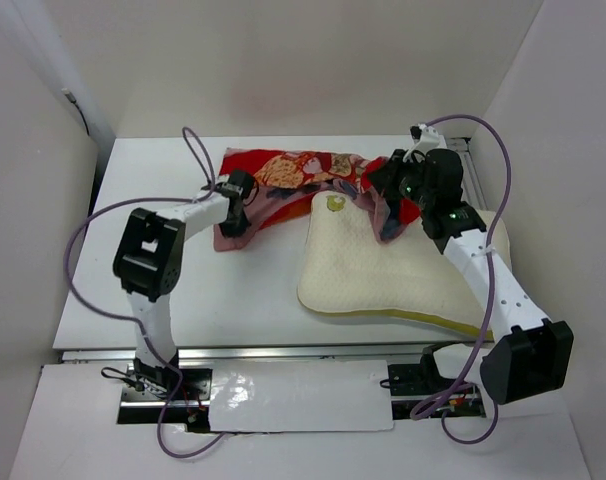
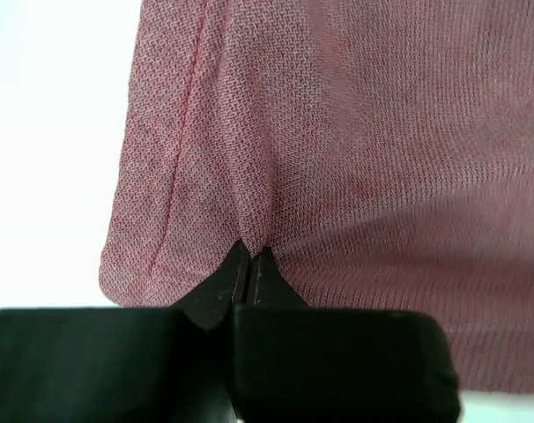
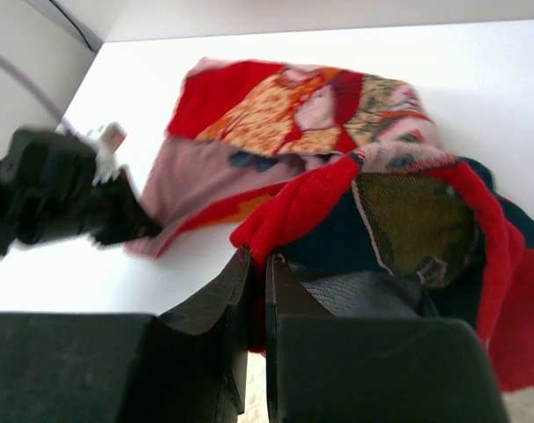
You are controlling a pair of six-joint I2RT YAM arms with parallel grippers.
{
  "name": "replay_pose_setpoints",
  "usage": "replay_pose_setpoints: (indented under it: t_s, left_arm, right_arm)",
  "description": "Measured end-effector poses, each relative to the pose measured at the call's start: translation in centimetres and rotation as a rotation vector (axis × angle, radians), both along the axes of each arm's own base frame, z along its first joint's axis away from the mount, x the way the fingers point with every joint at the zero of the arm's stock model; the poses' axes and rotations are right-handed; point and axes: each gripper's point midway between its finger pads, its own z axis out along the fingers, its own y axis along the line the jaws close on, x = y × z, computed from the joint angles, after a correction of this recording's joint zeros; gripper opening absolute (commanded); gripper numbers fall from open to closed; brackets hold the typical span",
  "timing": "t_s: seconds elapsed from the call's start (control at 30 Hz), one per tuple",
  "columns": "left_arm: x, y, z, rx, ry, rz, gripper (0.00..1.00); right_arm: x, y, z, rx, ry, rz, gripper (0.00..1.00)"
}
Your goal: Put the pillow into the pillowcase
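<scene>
As the pillowcase comes down spread out on the table beside the pillow (image 1: 383,265), I will move my right gripper to the left in the top view, toward the pillow's gold logo (image 1: 335,203), and release the fold of the pillowcase.
The cream pillow (image 1: 383,265) lies on the table at centre right, its gold logo at the far corner. The red printed pillowcase (image 1: 293,175) lies behind it, stretched between both grippers, one end draped over the pillow's far edge. My left gripper (image 1: 238,205) is shut on the pillowcase's pale inside-out fabric (image 2: 355,150) at its left end. My right gripper (image 1: 388,190) is shut on a red fold of the pillowcase (image 3: 302,207) over the middle of the pillow's far edge. The left gripper (image 3: 117,211) also shows in the right wrist view.
White walls close in the table (image 1: 163,290) on the left, back and right. A purple cable (image 1: 198,150) loops over the left arm, another over the right arm (image 1: 488,140). A white sheet (image 1: 293,395) lies between the arm bases.
</scene>
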Motion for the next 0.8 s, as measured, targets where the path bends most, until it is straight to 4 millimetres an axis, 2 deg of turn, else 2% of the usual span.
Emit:
replay_pose_setpoints:
  t_s: [0.07, 0.17, 0.2, 0.23, 0.27, 0.3, 0.4, 0.5, 0.6, 0.73, 0.8]
  left_arm:
    - [-4.6, 0.0, -0.2, -0.012, 0.044, -0.005, 0.00]
    - [-11.4, -1.1, -0.3, -0.002, 0.119, -0.044, 0.31]
    - [-13.6, -1.4, -0.3, 0.005, 0.155, -0.058, 0.46]
    - [-15.6, -1.8, -0.2, 0.013, 0.190, -0.077, 0.53]
    - [-16.9, -1.9, 0.1, 0.022, 0.216, -0.089, 0.59]
    - [-17.7, -1.7, 0.4, 0.031, 0.232, -0.079, 0.75]
    - [-17.8, -0.5, 2.3, 0.046, 0.216, -0.021, 0.79]
    - [-16.0, 1.0, 5.0, 0.025, 0.141, 0.054, 0.83]
    - [-13.7, 4.3, 7.2, 0.011, 0.066, 0.153, 0.81]
    - [-11.0, 9.8, 8.0, 0.009, 0.003, 0.270, 0.76]
    - [-9.5, 11.5, 8.3, 0.008, -0.045, 0.287, 0.76]
  right_arm:
    - [-0.4, 0.1, -0.2, -0.003, 0.002, 0.005, 0.00]
    - [-0.6, 0.2, -0.6, -0.007, 0.012, 0.009, 0.00]
    - [-0.7, 0.2, -0.7, -0.010, 0.017, 0.009, 0.00]
    - [-0.7, 0.1, -0.9, -0.013, 0.021, 0.010, 0.00]
    - [-0.8, 0.1, -1.1, -0.015, 0.026, 0.011, 0.00]
    - [-0.8, 0.1, -1.2, -0.016, 0.030, 0.011, 0.00]
    - [-0.9, 0.1, -1.6, -0.019, 0.039, 0.011, 0.00]
    - [-0.9, -0.1, -1.8, -0.027, 0.045, 0.005, 0.00]
    - [-0.9, -0.1, -1.9, -0.031, 0.048, 0.002, 0.00]
    - [-1.0, -0.2, -2.1, -0.033, 0.055, 0.001, 0.00]
    - [-1.0, -0.1, -2.3, -0.034, 0.063, 0.003, 0.00]
